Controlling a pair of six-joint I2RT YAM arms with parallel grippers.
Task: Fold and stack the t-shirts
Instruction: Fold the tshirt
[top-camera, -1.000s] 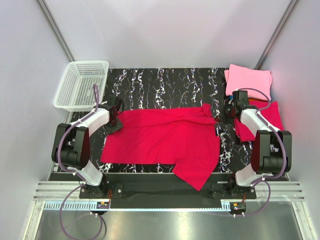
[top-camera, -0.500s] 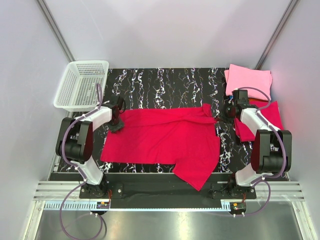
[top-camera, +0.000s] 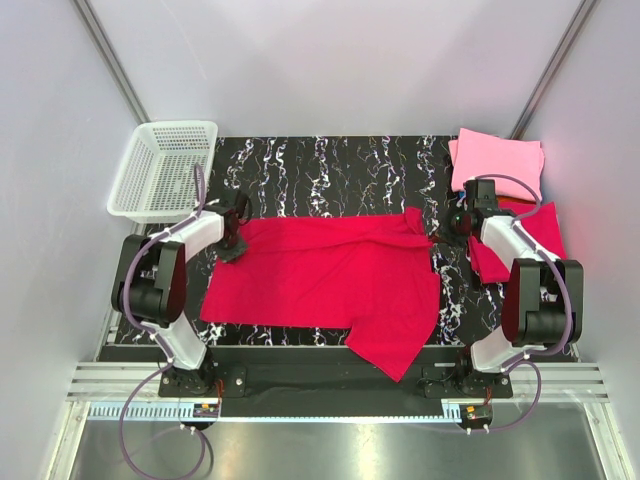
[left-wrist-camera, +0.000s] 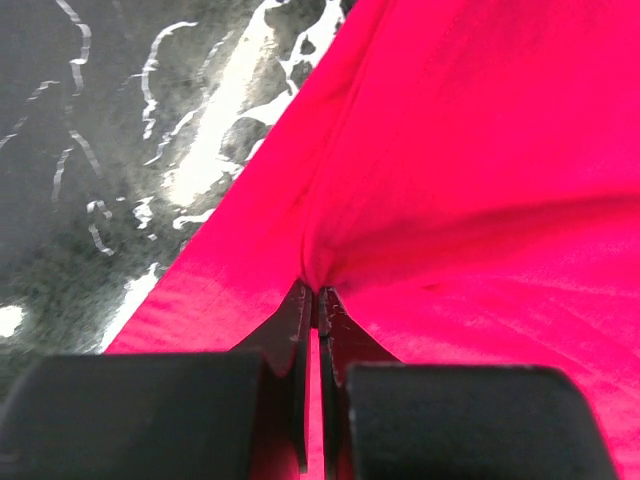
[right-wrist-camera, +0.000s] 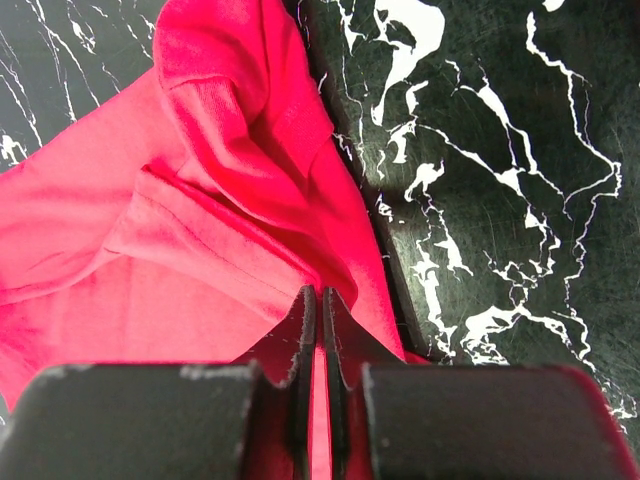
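Note:
The right gripper lifts, swings to the left in the top view and lowers to let go on the red t-shirt's right half (top-camera: 362, 276) next, since it holds the t-shirt's far right part, which still needs to be folded in.
A crimson-red t-shirt (top-camera: 330, 275) lies spread across the black marbled table, one corner hanging over the near edge. My left gripper (top-camera: 232, 243) is shut on its left edge; the cloth puckers at the fingertips in the left wrist view (left-wrist-camera: 316, 292). My right gripper (top-camera: 448, 236) is shut on its right edge by a bunched sleeve (right-wrist-camera: 235, 120), with cloth between the tips (right-wrist-camera: 318, 292). A second red t-shirt (top-camera: 545, 235) lies folded at the right, partly under the right arm. A folded pink t-shirt (top-camera: 498, 160) lies at the back right.
A white mesh basket (top-camera: 163, 170) stands at the back left corner. Bare black marbled table (top-camera: 330, 170) stretches behind the red shirt. Grey walls close in the back and sides.
My left gripper has shifted slightly towards the back along the shirt's left edge, and that edge has moved a little with it. The right gripper stays in place.

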